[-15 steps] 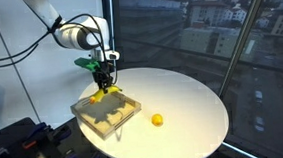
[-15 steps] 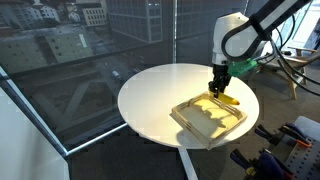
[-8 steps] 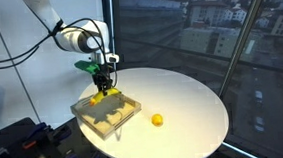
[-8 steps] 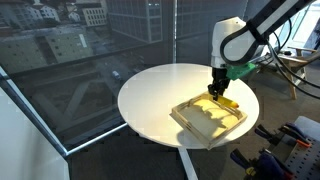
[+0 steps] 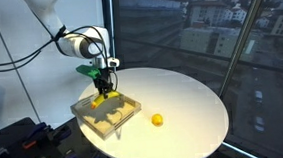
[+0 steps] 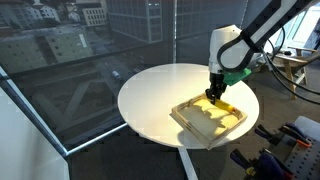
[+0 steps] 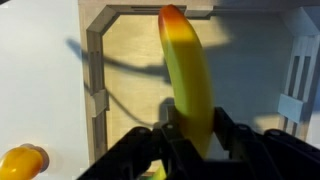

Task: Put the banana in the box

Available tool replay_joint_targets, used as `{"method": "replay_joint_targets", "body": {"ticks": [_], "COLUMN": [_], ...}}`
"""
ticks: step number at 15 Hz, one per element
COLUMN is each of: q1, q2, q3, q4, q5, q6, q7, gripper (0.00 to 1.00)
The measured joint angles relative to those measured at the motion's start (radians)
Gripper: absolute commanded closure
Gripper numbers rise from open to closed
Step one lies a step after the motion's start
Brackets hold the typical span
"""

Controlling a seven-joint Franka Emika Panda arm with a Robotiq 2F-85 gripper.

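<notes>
The banana point(image 5: 102, 96) hangs just above the box and isn't down between the box's sides yet. My gripper will next go almost straight down toward the box's bottom and open.
My gripper point(image 7: 197, 132) is shut on the yellow banana point(image 7: 190, 75), which sticks out from between the jaws and hangs over the floor of the light wooden box point(image 7: 128, 60). In both exterior views the gripper point(image 5: 103, 90) point(image 6: 216, 96) holds the banana point(image 5: 102, 96) point(image 6: 213, 99) just above the box point(image 5: 124, 116) point(image 6: 190, 119), over the part nearest the arm. The box lies on the round white table point(image 5: 188, 96) point(image 6: 150, 95).
A small round yellow-orange fruit point(image 5: 156, 119) point(image 7: 22, 160) lies on the table beside the box. The box has slotted walls. Large windows stand close behind the table, and the table's edge runs near the box. Dark equipment point(image 5: 21, 148) sits beneath the arm's side.
The gripper has lowered the banana a short way towards the inside of the box. The box and the round fruit have stayed put.
</notes>
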Motion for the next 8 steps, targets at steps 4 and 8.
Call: {"method": "replay_joint_targets", "body": {"ticks": [4, 8], "q1": [0.009, 0.013], "q2": [0.03, 0.059], "q3": [0.0, 0.0], "q4": [0.008, 0.013], "q5": [0.0, 0.001], "q6": [0.023, 0.053], "q7": [0.0, 0.0], "gripper": [0.85, 0.85]}}
